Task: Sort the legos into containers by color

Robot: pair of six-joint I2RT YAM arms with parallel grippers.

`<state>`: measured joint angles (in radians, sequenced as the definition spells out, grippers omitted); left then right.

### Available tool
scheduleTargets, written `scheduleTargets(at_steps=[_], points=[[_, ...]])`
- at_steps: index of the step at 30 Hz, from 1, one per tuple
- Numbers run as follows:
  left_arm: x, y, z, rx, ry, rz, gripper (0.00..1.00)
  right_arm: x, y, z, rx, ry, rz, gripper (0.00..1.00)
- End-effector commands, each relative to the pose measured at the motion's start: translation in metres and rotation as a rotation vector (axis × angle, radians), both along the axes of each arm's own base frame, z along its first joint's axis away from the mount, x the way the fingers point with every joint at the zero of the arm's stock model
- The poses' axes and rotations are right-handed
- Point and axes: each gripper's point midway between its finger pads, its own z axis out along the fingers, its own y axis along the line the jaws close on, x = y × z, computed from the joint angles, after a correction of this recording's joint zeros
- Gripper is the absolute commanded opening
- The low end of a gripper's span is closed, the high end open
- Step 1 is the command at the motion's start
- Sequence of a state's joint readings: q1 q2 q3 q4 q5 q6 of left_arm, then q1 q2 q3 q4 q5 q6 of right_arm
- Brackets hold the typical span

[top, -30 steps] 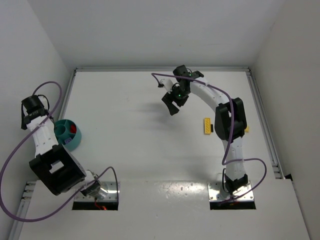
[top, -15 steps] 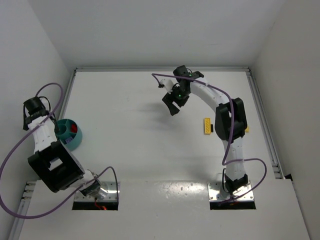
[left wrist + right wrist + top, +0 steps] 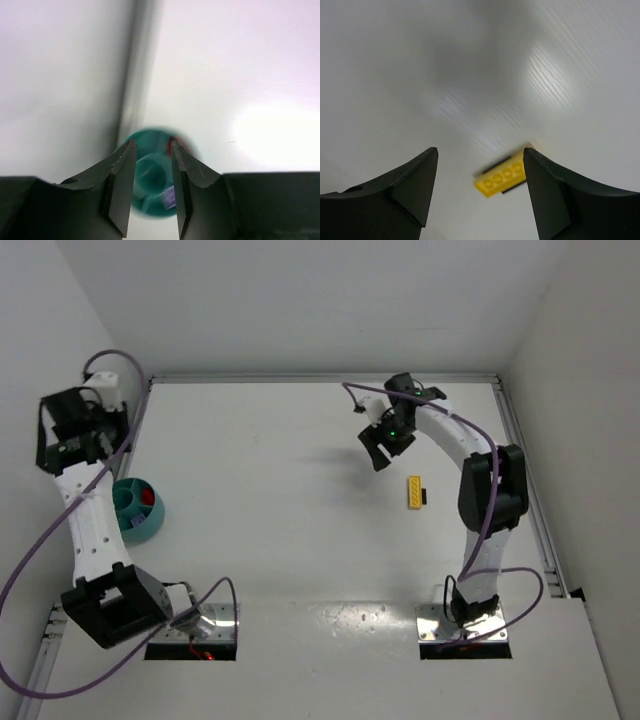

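Observation:
My right gripper turns next as it lowers to the right in the top view, astride the long sides of the yellow lego [image 3: 414, 492] [image 3: 502, 179], at an angle in the wrist view.
The teal bowl [image 3: 135, 510] stands at the table's left edge with a red lego [image 3: 148, 498] in one compartment. In the left wrist view the bowl [image 3: 150, 172] shows blurred between my jaws, with a pale purple lego [image 3: 169, 196] and a bit of red [image 3: 170, 144] inside. My left gripper [image 3: 62, 445] is raised behind the bowl near the left wall, open and empty [image 3: 153, 145]. A yellow lego [image 3: 414, 492] lies on the table right of centre. My right gripper [image 3: 378, 450] hovers just behind and left of it, wide open [image 3: 480, 150], with the yellow lego [image 3: 502, 179] below the jaws.
White walls close the table on the left, back and right. Metal rails [image 3: 525, 460] run along the table's side edges. Two silver base plates [image 3: 462, 625] sit at the near edge. The purple cable [image 3: 40, 540] loops beside the left arm.
My left gripper has lifted up and back from the bowl towards the far left corner. My right gripper has moved right, closer to the yellow lego.

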<state>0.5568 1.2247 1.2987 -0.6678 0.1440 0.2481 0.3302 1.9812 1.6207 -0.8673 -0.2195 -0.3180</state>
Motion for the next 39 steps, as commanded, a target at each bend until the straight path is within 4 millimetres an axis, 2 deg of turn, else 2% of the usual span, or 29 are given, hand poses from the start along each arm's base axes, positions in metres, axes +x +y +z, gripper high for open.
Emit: scheduleTargets(at_steps=[1, 2, 3, 4, 5, 6, 8, 9, 12, 17, 18, 25, 29, 31, 32, 33, 35, 39], points=[[0.038, -0.119, -0.015, -0.155, 0.046, -0.424, 0.39, 0.002, -0.061, 0.013, -0.05, -0.028, -0.171, 0.69], [0.044, -0.139, -0.019, -0.185, 0.059, -0.462, 0.39, -0.003, -0.075, 0.007, -0.082, -0.017, -0.178, 0.69], [0.052, -0.179, -0.028, -0.205, 0.098, -0.566, 0.38, -0.007, -0.093, 0.011, -0.096, -0.02, -0.208, 0.69], [0.054, -0.198, -0.027, -0.2, 0.097, -0.604, 0.38, -0.012, -0.097, 0.005, -0.116, -0.005, -0.199, 0.69], [0.063, -0.212, -0.033, -0.19, 0.104, -0.607, 0.38, -0.02, -0.119, 0.004, -0.146, -0.002, -0.228, 0.69], [0.064, -0.245, -0.036, -0.176, 0.114, -0.68, 0.38, -0.025, -0.13, 0.003, -0.165, 0.0, -0.242, 0.69], [0.071, -0.268, -0.045, -0.172, 0.123, -0.713, 0.38, -0.034, -0.149, 0.006, -0.181, -0.004, -0.268, 0.69], [0.074, -0.28, -0.046, -0.18, 0.117, -0.732, 0.38, -0.045, -0.157, -0.004, -0.205, 0.014, -0.27, 0.69], [0.079, -0.305, -0.057, -0.195, 0.14, -0.767, 0.38, -0.055, -0.17, -0.016, -0.229, 0.03, -0.308, 0.69], [0.086, -0.316, -0.063, -0.206, 0.16, -0.777, 0.38, -0.052, -0.155, -0.014, -0.145, 0.034, -0.301, 0.69], [0.088, -0.317, -0.059, -0.205, 0.15, -0.779, 0.38, -0.053, -0.145, -0.017, -0.114, 0.052, -0.289, 0.69], [0.089, -0.317, -0.063, -0.199, 0.162, -0.762, 0.39, -0.022, -0.121, -0.026, -0.009, 0.109, -0.363, 0.72], [0.091, -0.31, -0.062, -0.19, 0.15, -0.699, 0.45, 0.0, -0.125, -0.037, -0.029, 0.112, -0.445, 0.72], [0.09, -0.307, -0.061, -0.188, 0.14, -0.683, 0.47, 0.005, -0.126, -0.043, -0.036, 0.123, -0.473, 0.72], [0.093, -0.299, -0.061, -0.171, 0.139, -0.653, 0.48, 0.007, -0.125, -0.044, -0.036, 0.123, -0.473, 0.72], [0.092, -0.296, -0.066, -0.17, 0.151, -0.635, 0.5, 0.006, -0.127, -0.049, -0.046, 0.135, -0.484, 0.72], [0.094, -0.291, -0.06, -0.155, 0.126, -0.6, 0.52, 0.002, -0.126, -0.052, -0.047, 0.15, -0.496, 0.73], [0.099, -0.279, -0.057, -0.141, 0.103, -0.534, 0.55, -0.021, -0.115, -0.06, -0.032, 0.213, -0.513, 0.73]])
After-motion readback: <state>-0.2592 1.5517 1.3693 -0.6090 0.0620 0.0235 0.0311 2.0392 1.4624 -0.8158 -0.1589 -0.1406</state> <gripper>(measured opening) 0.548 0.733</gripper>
